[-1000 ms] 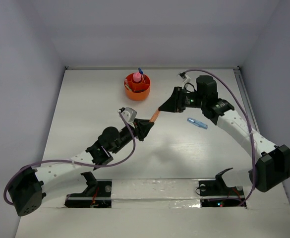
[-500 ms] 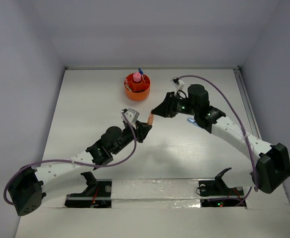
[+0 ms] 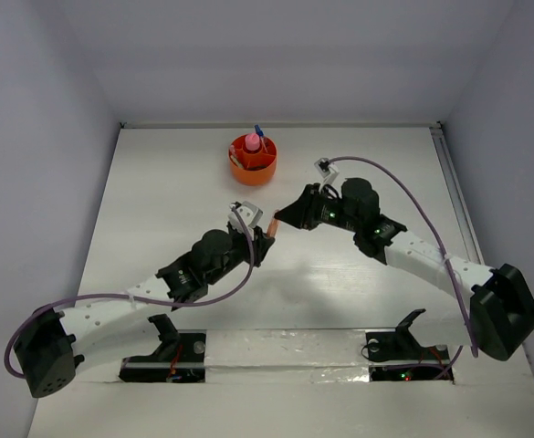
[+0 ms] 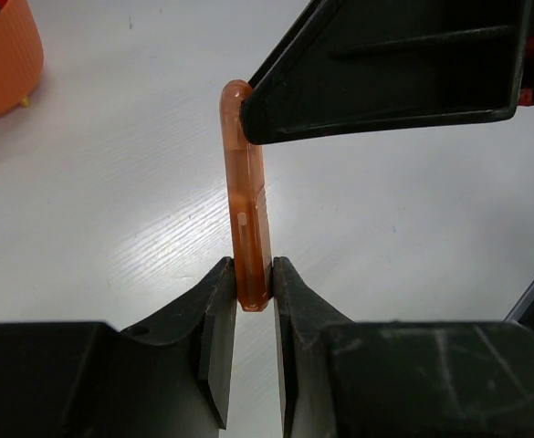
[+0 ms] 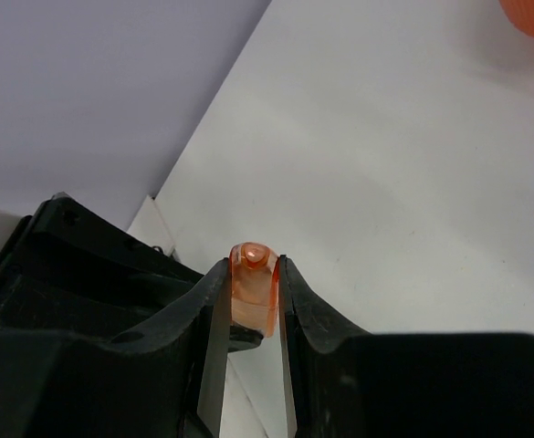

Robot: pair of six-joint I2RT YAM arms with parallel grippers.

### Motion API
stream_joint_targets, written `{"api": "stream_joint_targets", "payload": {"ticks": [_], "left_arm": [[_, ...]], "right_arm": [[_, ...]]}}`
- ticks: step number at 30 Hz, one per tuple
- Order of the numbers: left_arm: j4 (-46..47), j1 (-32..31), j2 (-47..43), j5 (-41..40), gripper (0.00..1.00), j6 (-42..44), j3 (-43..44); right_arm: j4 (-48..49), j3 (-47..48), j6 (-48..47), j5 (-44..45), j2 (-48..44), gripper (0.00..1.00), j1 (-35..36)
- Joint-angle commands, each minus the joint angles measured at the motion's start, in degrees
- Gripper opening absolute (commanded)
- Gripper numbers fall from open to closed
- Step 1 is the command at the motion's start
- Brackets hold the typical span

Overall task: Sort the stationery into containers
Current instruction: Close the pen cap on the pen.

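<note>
I will move my left gripper outward and to the left in the top view, over the tub's side section (image 3: 236,159), to let go there, because slim items are already in that section.
A translucent orange-pink capsule-like piece (image 4: 246,201) is held above the table between both grippers. My left gripper (image 4: 251,272) is shut on its near end, seen from above at the left gripper (image 3: 266,236). My right gripper (image 5: 253,274) is shut on the other, rounded end of the orange-pink piece (image 5: 253,285), tip to tip with the left one at the right gripper (image 3: 281,219). The round orange tub (image 3: 253,162) stands behind them, apart, holding a pink piece (image 3: 251,142) and a blue-tipped item (image 3: 258,130).
The tub's ribbed wall (image 4: 2,55) shows at the top left of the left wrist view, with a tiny yellowish bit (image 4: 26,103) on the table beside it. Grey walls close the table in at the back and on both sides.
My right gripper has moved left and nearer along the orange-pink piece, so the two grippers now stand almost tip to tip. The left arm has lowered slightly.
</note>
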Motion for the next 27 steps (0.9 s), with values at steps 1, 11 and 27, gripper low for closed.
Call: {"api": "stream_joint_targets", "payload": {"ticks": [1,11,27], "left_arm": [[22.02,0.78,-4.06,-0.52,0.0,1.59,9.75],[20.79,0.78,-4.58,-1.22,0.0,-1.74,4.74],[14.99,8.58,-0.56,-7.39,0.0,-9.2,2.98]], "right_arm": [[-10.42,-4.75,1.64,-7.44,1.44,0.0,5.46],[-8.05,7.29,-0.57,-2.95,3.98,0.0,5.46],[-11.2,9.32,-5.48,9.34,-15.17,0.62,-0.16]]}}
